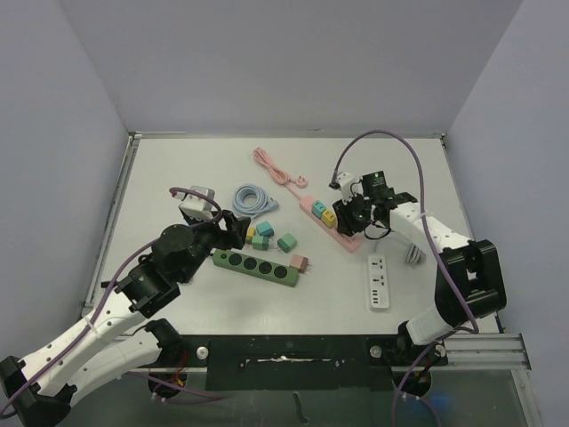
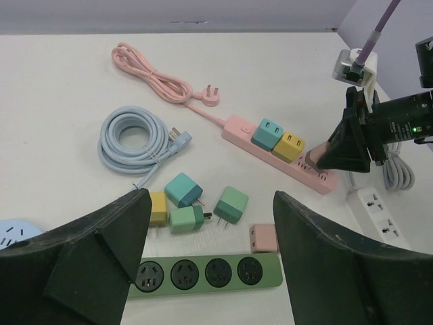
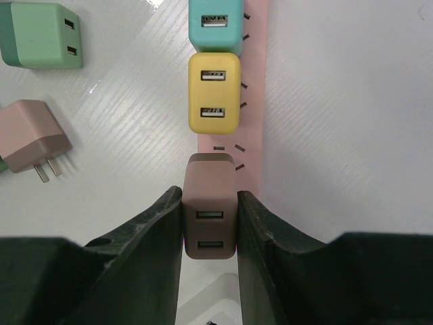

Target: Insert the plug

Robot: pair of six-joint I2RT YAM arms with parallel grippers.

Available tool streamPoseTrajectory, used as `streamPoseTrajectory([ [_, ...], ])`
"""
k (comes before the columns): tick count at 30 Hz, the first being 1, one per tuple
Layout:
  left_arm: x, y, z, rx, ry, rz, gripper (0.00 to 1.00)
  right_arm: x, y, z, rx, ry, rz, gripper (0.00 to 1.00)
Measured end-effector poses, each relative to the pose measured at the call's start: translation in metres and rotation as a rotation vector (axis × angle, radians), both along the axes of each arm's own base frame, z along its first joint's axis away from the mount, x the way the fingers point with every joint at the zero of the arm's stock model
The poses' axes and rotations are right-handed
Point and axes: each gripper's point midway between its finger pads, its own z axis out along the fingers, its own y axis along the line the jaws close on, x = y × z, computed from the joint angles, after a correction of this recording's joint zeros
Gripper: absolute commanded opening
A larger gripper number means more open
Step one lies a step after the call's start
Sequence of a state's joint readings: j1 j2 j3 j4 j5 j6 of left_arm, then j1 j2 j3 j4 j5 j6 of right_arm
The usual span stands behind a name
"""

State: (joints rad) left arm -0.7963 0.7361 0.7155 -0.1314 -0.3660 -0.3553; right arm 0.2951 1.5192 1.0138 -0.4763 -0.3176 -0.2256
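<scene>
My right gripper will next move down toward the yellow plug and release the brown plug in the slots beside the yellow plug (image 3: pixel 214 93), as they show uncovered.
My right gripper (image 3: pixel 210 217) is shut on a brown plug (image 3: pixel 210 206) with two USB ports, held over the near end of the pink power strip (image 3: pixel 252 95). A yellow plug (image 3: pixel 214 93) and a teal plug (image 3: pixel 215 24) sit in that strip. In the top view the right gripper (image 1: pixel 357 218) is at the strip's near end (image 1: pixel 348 240). My left gripper (image 2: pixel 210 257) is open and empty above the green power strip (image 2: pixel 203 273), which also shows in the top view (image 1: pixel 258 266). The left gripper shows in the top view (image 1: pixel 233 229) too.
Loose plugs lie by the green strip: teal (image 2: pixel 183 189), green (image 2: pixel 231 204), green (image 2: pixel 187 219), yellow (image 2: pixel 157 208), pink (image 2: pixel 263 237). A coiled blue cable (image 2: pixel 132 138), a pink cable (image 2: pixel 159 76) and a white power strip (image 1: pixel 379 282) lie around.
</scene>
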Motion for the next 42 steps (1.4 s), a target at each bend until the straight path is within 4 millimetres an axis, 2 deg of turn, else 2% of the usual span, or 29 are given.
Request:
streamPoseTrajectory([
  [3,0.0,0.0,-0.002,0.003,0.003,-0.001,0.72,0.001,0.001,-0.01,-0.01,0.017,0.026,0.0],
  [8,0.0,0.0,-0.003,0.004,0.004,-0.002,0.72,0.009,0.004,-0.01,-0.005,0.006,0.055,0.0],
  [20,0.0,0.0,-0.003,0.003,0.003,-0.002,0.72,0.011,0.004,-0.015,-0.018,0.036,0.099,0.0],
  [42,0.004,-0.001,-0.012,0.044,0.017,0.006,0.72,0.018,0.006,-0.029,-0.071,0.084,0.059,0.0],
])
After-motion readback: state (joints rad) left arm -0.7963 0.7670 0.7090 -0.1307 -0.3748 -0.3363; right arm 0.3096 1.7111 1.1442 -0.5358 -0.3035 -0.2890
